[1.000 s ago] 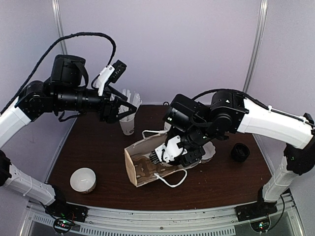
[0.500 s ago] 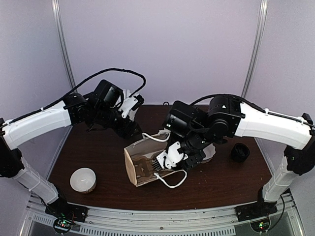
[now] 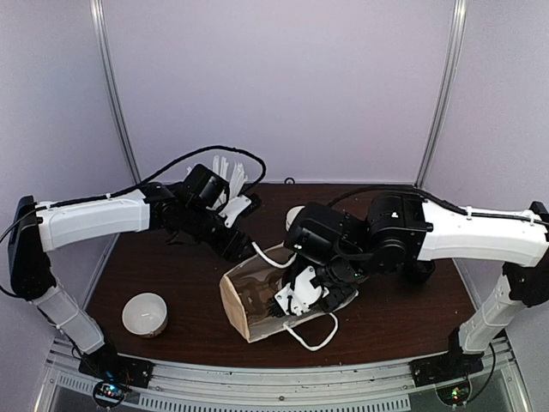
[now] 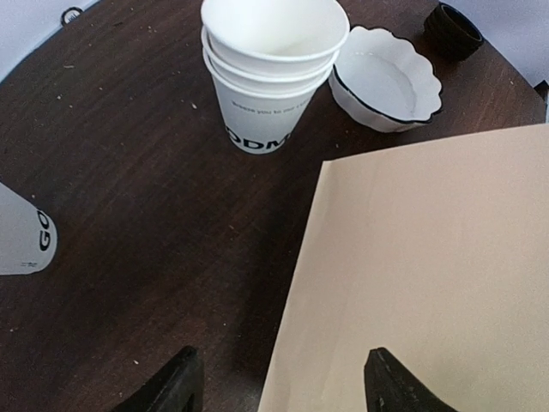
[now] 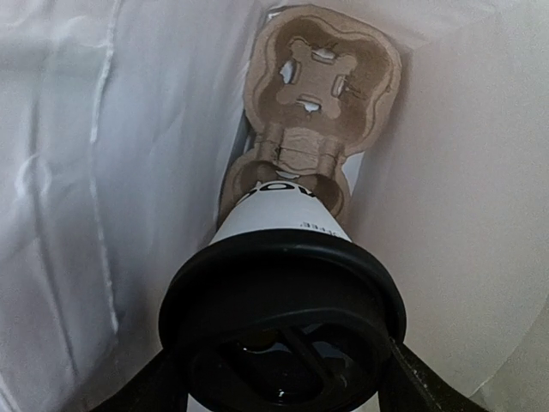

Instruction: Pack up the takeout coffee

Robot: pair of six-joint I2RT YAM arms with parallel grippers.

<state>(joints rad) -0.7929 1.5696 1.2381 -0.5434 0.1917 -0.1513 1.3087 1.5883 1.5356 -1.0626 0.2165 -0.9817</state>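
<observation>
The coffee [image 5: 281, 225] goes down into the carrier's socket [image 5: 322, 188] next, as that lies below my right gripper. My right gripper then releases it.
The takeout coffee [image 5: 281, 225], a white printed cup under a black domed lid [image 5: 283, 283], is inside the kraft paper bag [image 3: 243, 300]. Its base rests at a socket of the cardboard cup carrier [image 5: 322, 81]. My right gripper [image 5: 283, 386] is shut on it just below the lid, one finger on each side. In the top view that gripper [image 3: 288, 300] reaches into the bag's mouth and hides the cup. My left gripper [image 4: 283, 390] is open at the bag's far edge [image 4: 296, 283], one finger over the table and one over the bag's panel [image 4: 429, 257]. It touches nothing that I can see.
A stack of lidless white cups [image 4: 271, 81] stands behind the bag, beside a white scalloped bowl [image 4: 386, 81] and a stack of black lids [image 4: 455, 30]. Another white bowl stands upright at the front left of the brown table [image 3: 171, 257].
My left arm has swung down from beside the cup stack to the bag's far edge. The bag has shifted a little, with the right gripper and cup deeper inside.
</observation>
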